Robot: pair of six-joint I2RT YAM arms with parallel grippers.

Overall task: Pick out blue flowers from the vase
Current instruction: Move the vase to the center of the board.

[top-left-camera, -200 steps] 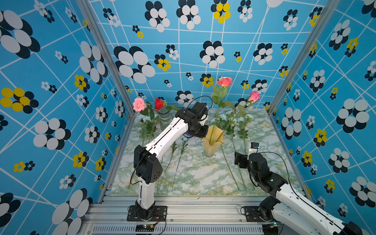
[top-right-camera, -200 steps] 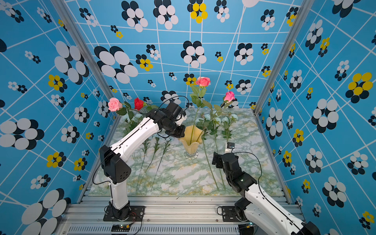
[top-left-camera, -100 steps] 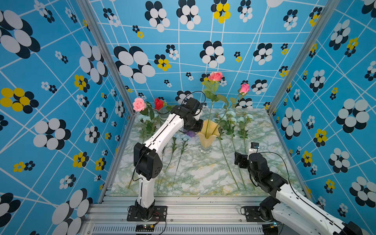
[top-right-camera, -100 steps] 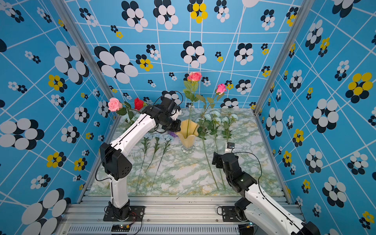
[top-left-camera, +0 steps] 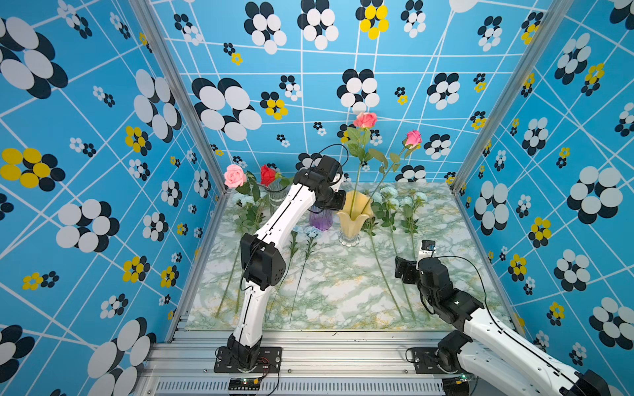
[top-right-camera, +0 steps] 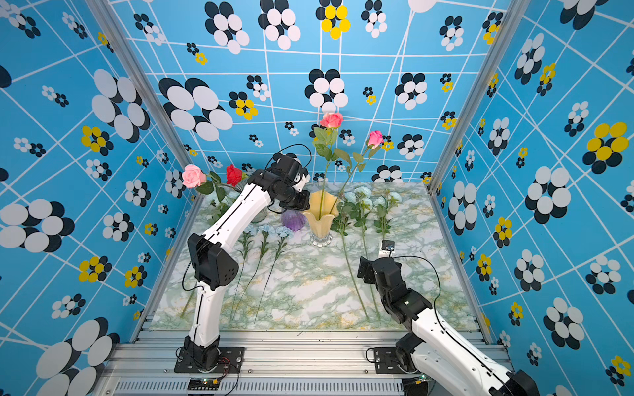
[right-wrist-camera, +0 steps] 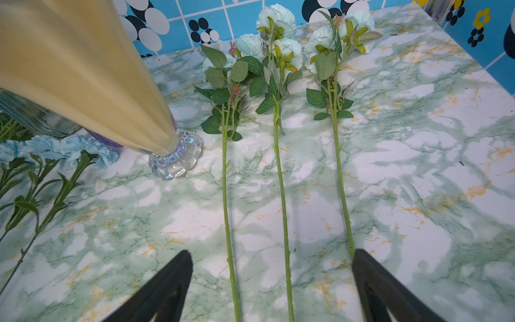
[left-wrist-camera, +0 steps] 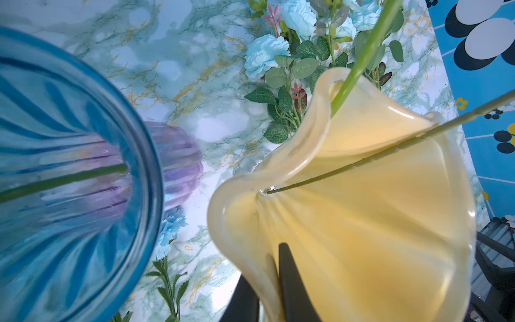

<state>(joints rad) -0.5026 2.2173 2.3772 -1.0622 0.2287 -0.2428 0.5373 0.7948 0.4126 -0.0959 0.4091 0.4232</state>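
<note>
The open tabletop behind the vase's foot point(left-wrist-camera: 241, 146) is outward of my left gripper. I should next move the yellow vase in that gripper outward and let go of the vase's rim.
The yellow vase point(top-left-camera: 354, 214) point(top-right-camera: 320, 216) stands at mid-table with two pink roses point(top-left-camera: 365, 120) in it. My left gripper point(top-left-camera: 338, 203) point(left-wrist-camera: 267, 281) is shut on its rim, one finger inside and one outside the wall point(left-wrist-camera: 362, 223). No blue flowers are in it. Three large blue flowers point(top-left-camera: 387, 193) point(right-wrist-camera: 278, 19) lie right of the vase, their stems running toward the front. Three small blue flowers point(top-left-camera: 308, 231) point(right-wrist-camera: 55, 147) lie left of it. My right gripper point(top-left-camera: 403, 269) point(right-wrist-camera: 273, 267) hangs open low over the large flowers' stems, touching none.
A blue-rimmed purple vase point(top-left-camera: 320, 219) point(left-wrist-camera: 178, 167) stands right beside the yellow one, under my left wrist. A clear glass vase point(top-left-camera: 276, 195) with a pink rose point(top-left-camera: 235, 175) is at the back left, and a red rose point(top-left-camera: 267, 174) is in the purple vase. Patterned walls close in three sides.
My left arm has carried the yellow vase with its roses toward the back and a little left, up beside the purple vase. The right arm has not moved.
</note>
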